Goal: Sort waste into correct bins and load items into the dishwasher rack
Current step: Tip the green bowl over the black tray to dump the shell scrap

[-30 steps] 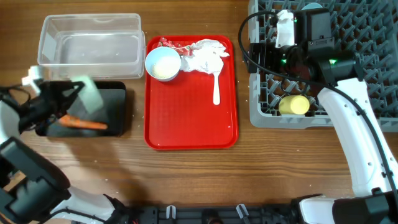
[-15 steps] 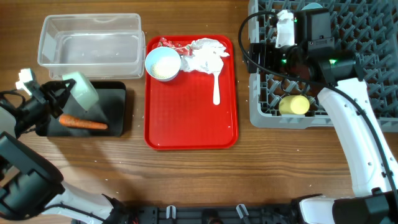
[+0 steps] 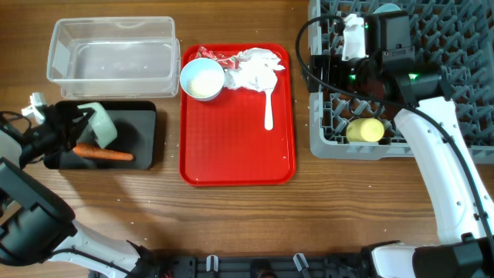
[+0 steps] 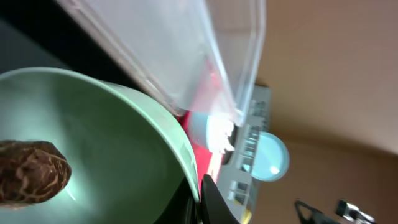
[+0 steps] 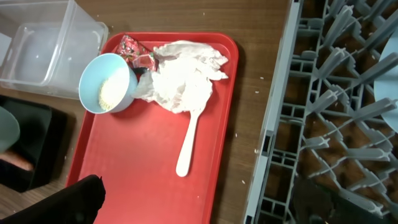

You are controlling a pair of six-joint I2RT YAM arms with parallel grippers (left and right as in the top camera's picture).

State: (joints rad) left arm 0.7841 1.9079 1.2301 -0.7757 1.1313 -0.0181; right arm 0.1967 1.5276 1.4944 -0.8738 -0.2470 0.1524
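To the right of my left gripper in the overhead view lies the red tray's bare middle (image 3: 223, 137): I should empty the bowl, rise, cross there, lower and release it.
My left gripper (image 3: 83, 123) is shut on the rim of a mint bowl (image 3: 101, 128) and holds it tilted over the shallow black tray (image 3: 143, 131). In the left wrist view the jaws (image 4: 200, 200) pinch the bowl's rim (image 4: 124, 137), and a small brown food lump (image 4: 28, 171) sits inside. An orange carrot (image 3: 104, 154) lies in the black tray. The clear tub (image 3: 112, 50) stands behind it. On the red tray are a second bowl with rice (image 3: 202, 79), crumpled tissue (image 3: 255, 68), a red-and-white wrapper (image 3: 207, 53) and the white spoon (image 3: 268, 108). My right gripper (image 5: 199, 205) is open and empty over the grey rack (image 3: 401, 85).
A yellow cup (image 3: 364, 130) lies in the rack's front row. A pale blue plate (image 5: 390, 68) stands among the pegs at the back. The flat red tray (image 3: 231, 154) lies between the bins and the rack. Black cables run over the rack's left side.
The left gripper has turned and lowered the mint bowl closer to the black tray, shifting a little left. The right arm has not moved.
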